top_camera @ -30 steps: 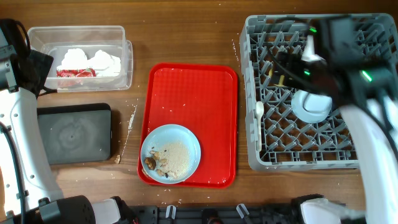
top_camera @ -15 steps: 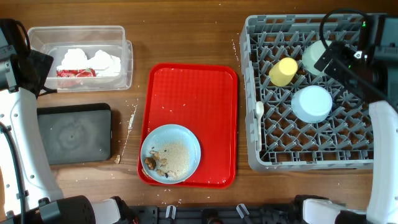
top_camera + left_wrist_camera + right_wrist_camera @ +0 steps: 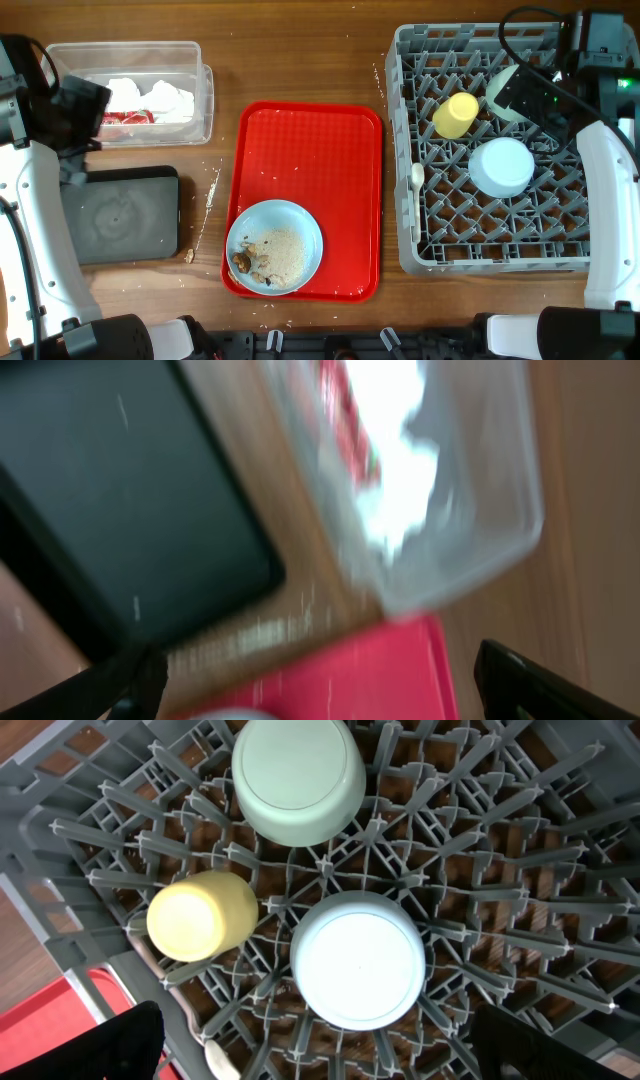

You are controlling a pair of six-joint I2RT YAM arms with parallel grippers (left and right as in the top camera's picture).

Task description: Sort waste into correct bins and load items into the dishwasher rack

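The plate's rack-side rim [image 3: 314, 224] is clear of scraps and lies below my left gripper and to its right in the overhead view. My left gripper will swing across and down onto it next.
The grey dishwasher rack [image 3: 430, 255] on the right holds a yellow cup [image 3: 455, 115] on its side, an upturned pale green bowl [image 3: 503, 92], an upturned light blue bowl [image 3: 502, 166] and a white spoon [image 3: 417, 177]. The right wrist view shows the same cup [image 3: 200, 915], green bowl [image 3: 298, 775] and blue bowl [image 3: 358, 960]. My right gripper [image 3: 330, 1050] is open and empty above them. The light blue plate [image 3: 275, 245] with food scraps [image 3: 268, 258] sits on the red tray [image 3: 320, 150]. My left gripper [image 3: 320, 690] is open and empty over the table between the bins.
The clear tub [image 3: 190, 60] at the far left holds white napkins [image 3: 160, 97] and the red wrapper [image 3: 125, 117]. The black tray [image 3: 120, 213] lies in front of it. Crumbs [image 3: 212, 190] lie on the wood beside the red tray. No fork shows.
My right arm has pulled back to the far right of the rack, uncovering the yellow cup and green bowl. My left arm has shifted right over the tub's left end.
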